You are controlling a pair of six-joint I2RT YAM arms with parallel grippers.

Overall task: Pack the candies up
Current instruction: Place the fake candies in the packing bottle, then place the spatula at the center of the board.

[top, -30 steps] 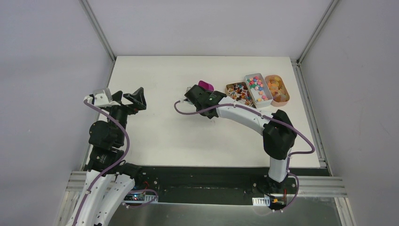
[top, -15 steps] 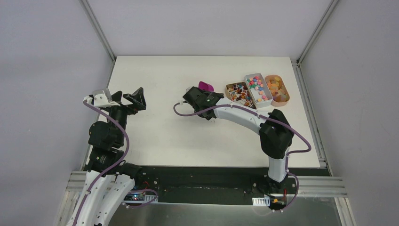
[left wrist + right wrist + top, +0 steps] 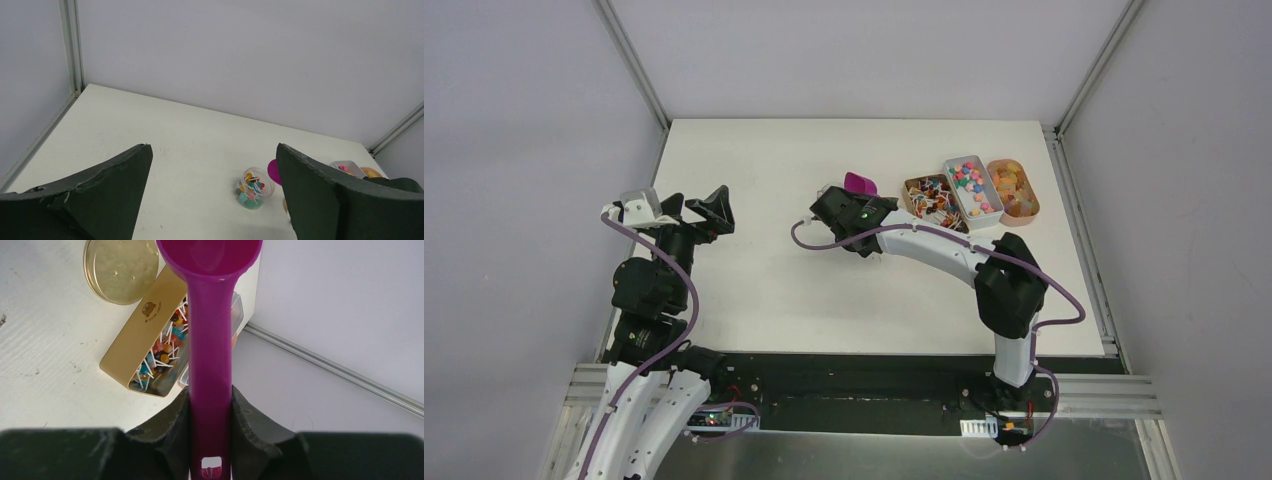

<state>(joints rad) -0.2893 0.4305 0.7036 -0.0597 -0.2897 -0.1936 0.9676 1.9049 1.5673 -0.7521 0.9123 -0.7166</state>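
Note:
My right gripper needs to move back and down next and release the scoop [image 3: 860, 183] on the bare near tabletop, since this clear patch is below the gripper, toward my base.
The candies [image 3: 970, 186], tiny mixed-colour pieces, fill a grey rectangular tin [image 3: 984, 213] at the back right. My right gripper [image 3: 849, 200] is shut on the purple scoop [image 3: 860, 183], left of the tins and held off the table. In the right wrist view the fingers [image 3: 245, 412] clamp the scoop's handle [image 3: 210, 355], and its bowl [image 3: 210, 255] looks empty. My left gripper [image 3: 704, 208] is open and empty at the table's left side, far from the tins; its jaws stand wide apart in the left wrist view [image 3: 212, 152].
A gold tin of lollipops [image 3: 931, 200] lies left of the candy tin, and a pink tin of orange sweets [image 3: 1014, 188] lies right of it. A round gold lid [image 3: 122, 267] rests by the gold tin. A clear jar of lollipops [image 3: 254, 187] lies near the scoop.
My right arm has shifted slightly to the left with the scoop. The left arm has not moved.

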